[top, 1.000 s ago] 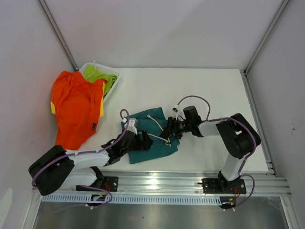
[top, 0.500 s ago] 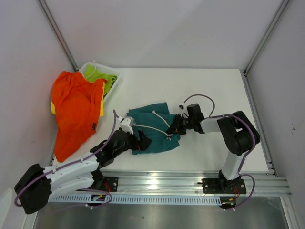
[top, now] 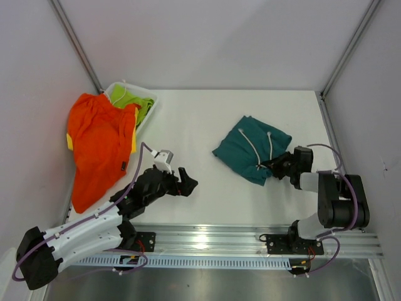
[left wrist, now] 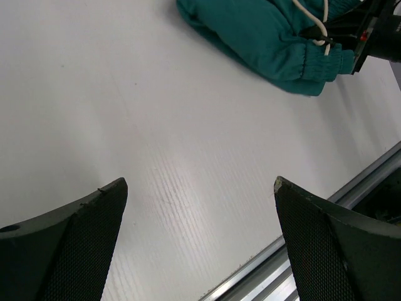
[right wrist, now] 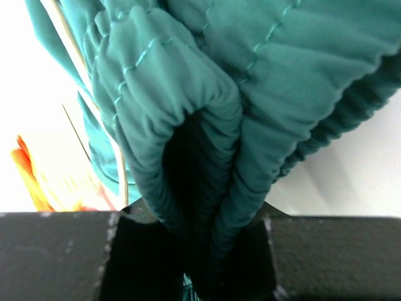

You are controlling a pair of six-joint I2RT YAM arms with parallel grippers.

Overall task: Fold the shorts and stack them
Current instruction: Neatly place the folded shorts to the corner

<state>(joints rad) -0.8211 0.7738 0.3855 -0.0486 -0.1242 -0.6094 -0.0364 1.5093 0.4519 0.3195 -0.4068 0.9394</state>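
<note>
Next, the right gripper carries the teal shorts (top: 249,146) outward and releases them, since the table's bare far corner lies outward of the gripper, beyond the shorts.
The teal shorts (top: 249,146) lie bunched on the right half of the white table, their white drawstrings on top. My right gripper (top: 276,167) is shut on the near-right edge of their gathered waistband (right wrist: 188,81), and the cloth fills the jaws of the right gripper (right wrist: 194,216). My left gripper (top: 187,182) stands open over bare table, well to the left of the teal shorts (left wrist: 263,31); nothing lies between the left gripper's (left wrist: 200,182) fingers (left wrist: 75,244). The orange shorts (top: 100,147) lie spread at the far left.
A white bin (top: 151,100) at the back left holds lime-green shorts (top: 128,100); the orange pair drapes over its near side, with a yellow edge (top: 133,142) showing beneath. A metal rail (top: 207,236) runs along the table's near edge. Grey walls stand close on both sides.
My right gripper has shut on the teal shorts and dragged them right and toward the back, out from under the left gripper. The left gripper stays open, now over bare table.
</note>
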